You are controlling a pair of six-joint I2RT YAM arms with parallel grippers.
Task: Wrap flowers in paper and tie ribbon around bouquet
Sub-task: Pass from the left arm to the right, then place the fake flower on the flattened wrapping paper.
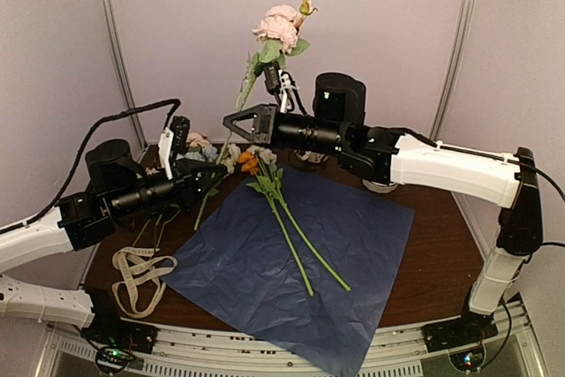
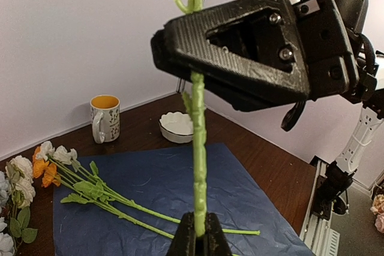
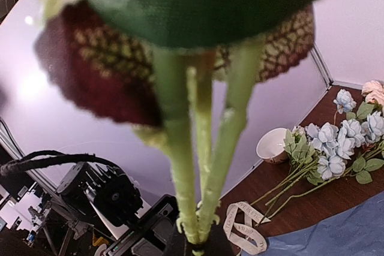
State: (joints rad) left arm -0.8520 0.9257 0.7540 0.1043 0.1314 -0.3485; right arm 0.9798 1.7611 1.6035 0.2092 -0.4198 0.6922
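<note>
The orange flowers are already on the paper, so the robot's right gripper will tip downward next and lower the pink flower over the orange flowers' stems (image 1: 287,217).
A long-stemmed pink flower (image 1: 278,26) stands tilted above the table's back left, held by both grippers. My left gripper (image 1: 214,178) (image 2: 200,238) is shut on the lower part of its green stem (image 2: 199,148). Higher up, my right gripper (image 1: 231,121) (image 3: 198,247) is shut on the same stem, where it branches. The paper (image 1: 300,262) lies flat, navy side up, with orange flowers (image 1: 251,162) and long stems on it. More flowers (image 1: 207,152), blue and white, lie off the paper at the back left. The ribbon (image 1: 141,275) lies looped at the front left.
A mug with an orange inside (image 2: 106,117) and a white bowl (image 2: 177,125) stand on the brown table behind the paper. The arms' bases sit at the near edge, and pale walls close in the back and sides.
</note>
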